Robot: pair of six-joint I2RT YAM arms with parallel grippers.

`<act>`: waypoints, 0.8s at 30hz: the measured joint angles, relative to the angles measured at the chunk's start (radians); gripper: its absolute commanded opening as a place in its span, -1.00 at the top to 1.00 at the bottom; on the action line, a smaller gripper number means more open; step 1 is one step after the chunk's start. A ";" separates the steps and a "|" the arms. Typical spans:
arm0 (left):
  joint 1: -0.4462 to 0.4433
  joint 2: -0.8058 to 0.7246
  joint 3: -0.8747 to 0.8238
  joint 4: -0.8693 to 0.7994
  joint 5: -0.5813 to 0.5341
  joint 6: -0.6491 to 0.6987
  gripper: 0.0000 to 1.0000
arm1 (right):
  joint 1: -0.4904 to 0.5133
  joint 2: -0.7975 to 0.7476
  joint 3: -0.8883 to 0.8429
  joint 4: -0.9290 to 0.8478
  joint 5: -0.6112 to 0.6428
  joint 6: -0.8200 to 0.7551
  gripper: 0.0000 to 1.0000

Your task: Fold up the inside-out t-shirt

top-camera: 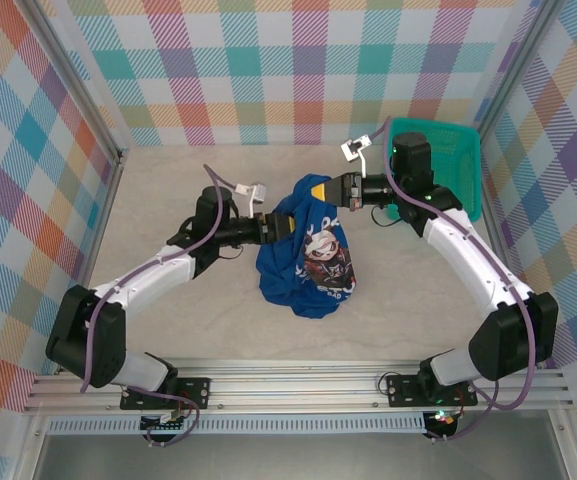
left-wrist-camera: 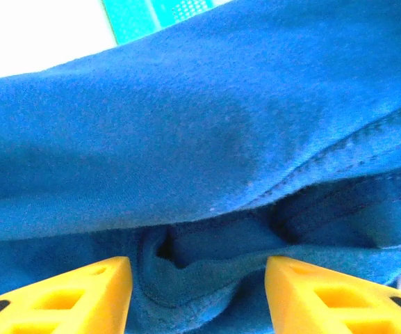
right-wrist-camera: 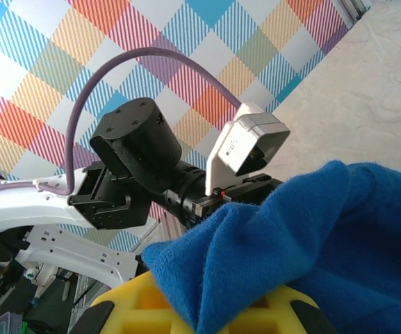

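My right gripper moves the shirt's upper edge outward and releases it next, since the bare tabletop before the back wall lies outward of this gripper.
The royal-blue t-shirt point(top-camera: 286, 272) hangs bunched between my two grippers above the middle of the table, its printed graphic point(top-camera: 326, 255) facing up. My right gripper point(top-camera: 320, 188) is shut on the shirt's upper edge. In the right wrist view the blue cloth point(right-wrist-camera: 311, 236) drapes over that gripper's point(right-wrist-camera: 207, 309) yellow finger. My left gripper point(top-camera: 271, 228) is pushed into the shirt's left side. Seen from the left wrist, its yellow fingers point(left-wrist-camera: 68, 299) stand apart, a loose fold of the blue cloth point(left-wrist-camera: 200, 271) lying between them, and the gripper point(left-wrist-camera: 199, 296) is open.
A teal mesh basket point(top-camera: 458, 150) stands at the back right behind the right arm; its edge point(left-wrist-camera: 151, 14) peeks over the cloth in the left wrist view. Checked walls close in the table on three sides. The left arm's wrist point(right-wrist-camera: 137, 160) is close to the right gripper.
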 measured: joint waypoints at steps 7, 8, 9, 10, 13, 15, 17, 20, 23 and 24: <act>-0.002 0.032 0.000 0.023 0.020 0.000 0.66 | 0.000 0.001 0.000 0.000 0.000 0.000 1.00; -0.002 0.032 0.000 0.026 0.023 -0.002 0.75 | 0.000 0.001 0.001 0.000 0.002 0.000 1.00; -0.002 0.031 0.000 0.029 0.023 -0.002 0.82 | 0.000 0.001 0.002 -0.002 0.006 -0.003 1.00; -0.002 0.030 0.000 0.029 0.020 0.005 0.87 | 0.000 0.001 0.005 -0.011 0.013 -0.008 1.00; 0.000 0.005 0.000 -0.014 -0.013 0.039 0.95 | 0.000 0.001 0.017 -0.043 0.040 -0.039 1.00; 0.002 -0.045 0.008 -0.082 -0.076 0.083 1.00 | 0.000 0.001 0.035 -0.087 0.083 -0.073 1.00; 0.003 -0.117 0.038 -0.157 -0.156 0.137 1.00 | 0.000 0.001 0.066 -0.131 0.167 -0.107 1.00; 0.003 -0.221 0.129 -0.210 -0.251 0.208 1.00 | 0.000 0.000 0.105 -0.148 0.284 -0.129 1.00; 0.003 -0.281 0.257 -0.224 -0.302 0.270 1.00 | 0.000 -0.001 0.149 -0.146 0.406 -0.139 1.00; 0.003 -0.292 0.305 -0.228 -0.309 0.291 1.00 | 0.000 -0.001 0.168 -0.147 0.454 -0.148 1.00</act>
